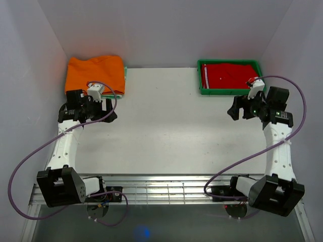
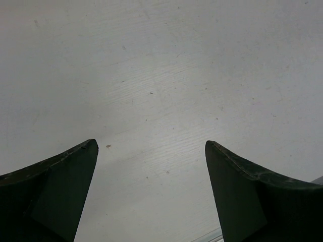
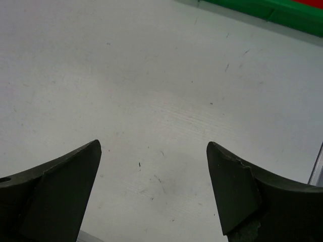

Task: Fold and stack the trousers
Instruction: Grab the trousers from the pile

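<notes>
My right gripper will next move outward past the tray's near edge and down onto the red trousers [image 1: 220, 76] beside the white stripe, as it hovers over bare table.
Folded orange trousers [image 1: 96, 74] lie at the back left corner of the table. Red trousers [image 1: 228, 75] lie in a green tray [image 1: 202, 84] at the back right. My left gripper [image 1: 112, 112] is open and empty, just in front of the orange trousers; in the left wrist view [image 2: 151, 146] only bare table lies between the fingers. My right gripper [image 1: 233, 112] is open and empty, in front of the green tray; in the right wrist view [image 3: 153, 146] it hovers over bare table, with the tray's edge [image 3: 262, 10] at the top right.
The white table [image 1: 166, 126] lies between the two arms. Grey walls close in the left, back and right sides. A metal rail rack [image 1: 161, 191] runs along the near edge by the arm bases. Purple cables [image 1: 20, 171] loop beside each arm.
</notes>
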You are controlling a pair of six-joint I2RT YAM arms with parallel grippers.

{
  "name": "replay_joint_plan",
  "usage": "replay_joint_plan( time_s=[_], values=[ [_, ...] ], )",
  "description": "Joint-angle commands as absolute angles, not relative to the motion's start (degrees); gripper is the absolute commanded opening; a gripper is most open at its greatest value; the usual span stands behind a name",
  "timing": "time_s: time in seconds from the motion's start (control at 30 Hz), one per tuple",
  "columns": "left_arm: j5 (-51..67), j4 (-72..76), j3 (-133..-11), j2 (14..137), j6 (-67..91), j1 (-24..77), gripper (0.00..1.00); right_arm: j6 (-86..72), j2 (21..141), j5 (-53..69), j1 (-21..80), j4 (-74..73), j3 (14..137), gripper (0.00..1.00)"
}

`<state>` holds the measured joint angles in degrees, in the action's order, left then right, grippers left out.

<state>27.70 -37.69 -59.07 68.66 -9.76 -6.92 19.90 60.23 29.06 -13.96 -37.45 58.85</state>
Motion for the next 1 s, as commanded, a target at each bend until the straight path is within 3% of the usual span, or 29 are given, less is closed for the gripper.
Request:
replay_joint_plan(
  time_s=[0.0, 0.13, 0.37, 0.43, 0.73, 0.97],
  values=[
    [31.8, -36.4, -63.8, 71.2, -8.5, -7.0, 0.98, 14.3, 70.0, 31.0, -13.9, -27.5, 68.4, 0.90],
    [36.6, -37.3, -69.2, 74.5, -7.2, -7.0, 0.98, 9.0, 85.7, 29.6, -14.0, -23.2, 83.8, 0.90],
    [41.2, -36.6, -73.2, 77.9, -3.0, -7.0, 0.98, 6.5, 120.9, 25.0, -14.0, -28.4, 125.6, 0.90],
    [41.9, -36.5, -72.7, 78.2, -2.4, -6.9, 0.98, 6.9, 125.9, 25.0, -14.0, -27.7, 131.0, 0.90],
    [39.6, -35.9, -68.6, 76.5, -3.4, -7.0, 0.98, 12.6, 133.7, 22.5, -9.1, -14.1, 120.5, 0.92],
    [37.4, -36.4, -68.8, 76.3, -3.5, -7.0, 0.98, 12.8, 145.0, 13.5, -6.4, -21.8, 129.3, 0.91]
  ],
)
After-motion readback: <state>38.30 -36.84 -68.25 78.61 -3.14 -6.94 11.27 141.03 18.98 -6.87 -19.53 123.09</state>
